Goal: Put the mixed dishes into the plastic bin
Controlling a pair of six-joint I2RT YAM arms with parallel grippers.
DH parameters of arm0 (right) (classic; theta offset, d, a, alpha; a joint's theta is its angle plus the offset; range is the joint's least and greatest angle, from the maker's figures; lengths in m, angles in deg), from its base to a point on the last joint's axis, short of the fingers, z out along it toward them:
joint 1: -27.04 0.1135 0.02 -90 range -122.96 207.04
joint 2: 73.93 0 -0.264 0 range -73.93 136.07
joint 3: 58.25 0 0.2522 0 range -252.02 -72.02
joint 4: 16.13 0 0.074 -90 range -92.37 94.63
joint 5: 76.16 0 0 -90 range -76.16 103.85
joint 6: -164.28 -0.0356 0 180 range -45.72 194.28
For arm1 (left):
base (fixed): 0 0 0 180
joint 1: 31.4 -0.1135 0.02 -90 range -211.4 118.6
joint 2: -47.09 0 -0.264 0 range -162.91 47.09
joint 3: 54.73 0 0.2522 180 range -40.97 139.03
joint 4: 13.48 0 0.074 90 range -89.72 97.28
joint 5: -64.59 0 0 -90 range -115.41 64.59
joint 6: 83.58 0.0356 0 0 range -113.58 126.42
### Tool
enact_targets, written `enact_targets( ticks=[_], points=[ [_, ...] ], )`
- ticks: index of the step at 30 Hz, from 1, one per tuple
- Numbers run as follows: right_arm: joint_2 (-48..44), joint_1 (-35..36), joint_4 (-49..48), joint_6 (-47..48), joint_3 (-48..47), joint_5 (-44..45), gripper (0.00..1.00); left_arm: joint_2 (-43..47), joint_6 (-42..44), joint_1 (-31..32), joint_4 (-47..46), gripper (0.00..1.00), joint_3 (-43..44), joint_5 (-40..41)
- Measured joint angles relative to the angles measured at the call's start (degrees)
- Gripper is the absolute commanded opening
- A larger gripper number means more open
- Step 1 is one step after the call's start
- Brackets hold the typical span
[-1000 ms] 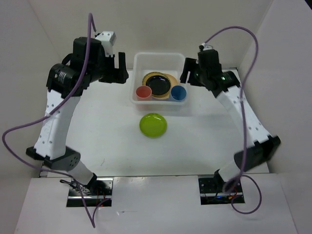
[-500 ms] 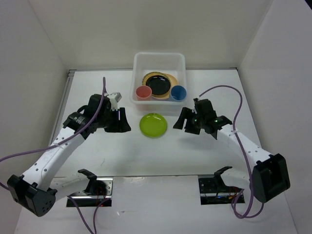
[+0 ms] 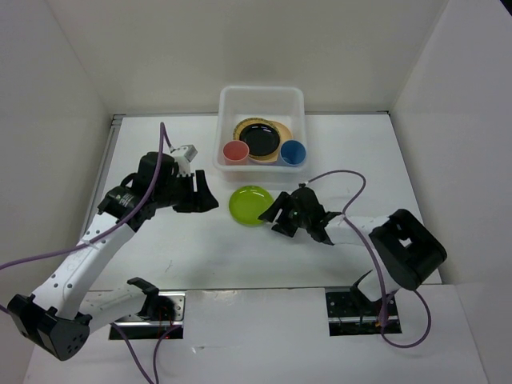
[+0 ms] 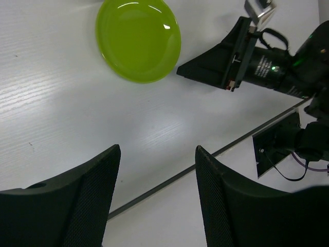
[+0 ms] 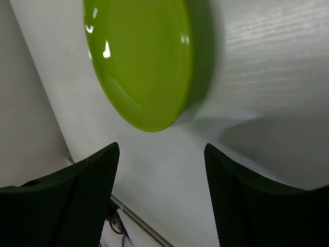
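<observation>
The green plate's near rim [image 3: 262, 221] [image 5: 155, 127] stands raised above its shadow, so I need to lower my right gripper next and tilt it flatter, with its fingers around that rim.
The lime green plate [image 3: 251, 205] lies on the table in front of the plastic bin [image 3: 262, 98]; it also shows in the left wrist view [image 4: 138, 39] and the right wrist view [image 5: 140, 62]. The bin holds a black plate [image 3: 261, 140] on a peach-orange plate and a tan woven disc, a red cup [image 3: 235, 152] and a blue cup [image 3: 293, 151]. My right gripper [image 3: 276, 218] is open, low, just right of the green plate. My left gripper [image 3: 202, 201] is open and empty, left of the plate. No lavender plate shows.
White walls enclose the table on the left, back and right. The right arm lies low across the table's right front [image 3: 360, 228]. The table's front edge [image 3: 256, 290] and two mounting plates are near the arm bases.
My right gripper has moved left and lower, closing on the green plate's right edge. My left gripper has moved to the front and much lower, toward the plate. The dishes have not moved.
</observation>
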Motion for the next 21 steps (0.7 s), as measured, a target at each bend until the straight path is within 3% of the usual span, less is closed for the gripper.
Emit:
enact_targets(
  ticks=[17,21],
  points=[
    [15.43,8.96,-31.15,-28.74,6.38,12.44,0.59,0.00,0.24,0.00,0.76,0.70,1.05,0.42],
    [18.51,9.66,-35.71,-32.33,6.56,13.73,0.45,0.00,0.26,0.00,1.27,0.71,1.09,0.46]
  ],
)
